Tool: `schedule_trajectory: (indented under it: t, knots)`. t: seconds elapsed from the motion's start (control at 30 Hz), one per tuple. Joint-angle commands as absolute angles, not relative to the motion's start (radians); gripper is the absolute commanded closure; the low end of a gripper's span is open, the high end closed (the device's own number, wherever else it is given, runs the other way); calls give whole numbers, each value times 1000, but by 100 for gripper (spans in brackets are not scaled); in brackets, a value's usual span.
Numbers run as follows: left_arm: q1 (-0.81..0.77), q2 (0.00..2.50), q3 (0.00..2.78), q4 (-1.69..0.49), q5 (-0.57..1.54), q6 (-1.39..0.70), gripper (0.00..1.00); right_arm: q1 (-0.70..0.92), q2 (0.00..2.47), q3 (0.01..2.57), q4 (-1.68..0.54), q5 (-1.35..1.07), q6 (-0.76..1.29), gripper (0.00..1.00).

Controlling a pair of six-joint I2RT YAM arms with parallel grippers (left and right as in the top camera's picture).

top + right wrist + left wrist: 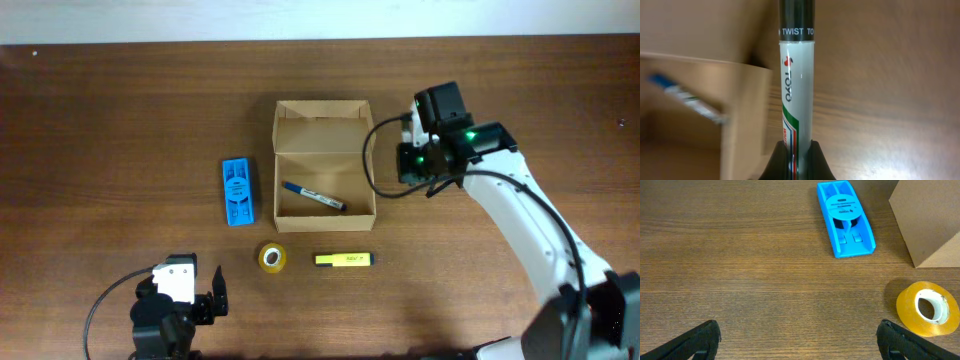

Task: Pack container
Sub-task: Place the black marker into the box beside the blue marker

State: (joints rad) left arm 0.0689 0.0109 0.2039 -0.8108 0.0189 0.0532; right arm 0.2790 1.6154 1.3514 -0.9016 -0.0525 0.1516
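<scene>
The grey-white marker still hangs outside the box, so the robot's right gripper needs to turn next, bring it over the box's side and down beside the blue pen, then let go of it.
The container is an open tan cardboard box at the table's middle, its lid flap folded back. A blue pen lies inside it and shows blurred in the right wrist view. My right gripper is beside the box's right wall, shut on a grey-white marker with a black cap, marked TOYO. The marker is over the wood, just outside the wall. My left gripper is open and empty near the front left edge. The box's corner shows in the left wrist view.
A flat blue plastic object lies left of the box and shows in the left wrist view. A yellow tape roll and a yellow highlighter lie in front of the box. The tape also shows in the left wrist view.
</scene>
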Motion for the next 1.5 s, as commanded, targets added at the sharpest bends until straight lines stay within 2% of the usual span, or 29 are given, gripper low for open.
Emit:
schedule_trajectory:
  t: [0.0, 0.1, 0.27, 0.63, 1.2, 1.3, 1.33, 1.37, 1.47]
  knots:
    - [72, 5, 197, -812, 20, 70, 1, 351, 1604, 1411, -919, -156, -160, 96]
    - [72, 5, 197, -812, 20, 70, 0, 414, 1610, 1422, -928, -182, -305, 96]
    - [72, 5, 197, -812, 20, 70, 0, 496, 1611, 1422, -924, -179, -384, 97]
    - [72, 5, 197, -812, 20, 69, 0, 513, 1729, 1422, -792, -154, -412, 96]
    - [72, 5, 197, -812, 20, 70, 0, 539, 1898, 1422, -776, -147, -412, 96]
    - [72, 5, 197, -812, 20, 70, 0, 543, 1901, 1422, -776, -146, -412, 84]
    - [72, 5, 197, -812, 20, 70, 0, 544, 1901, 1422, -774, -146, -412, 75]
    - [72, 5, 197, -812, 20, 70, 1, 544, 1901, 1422, -773, -146, -412, 73]
    - [72, 5, 197, -812, 20, 70, 1, 544, 1901, 1422, -773, -146, -411, 60]
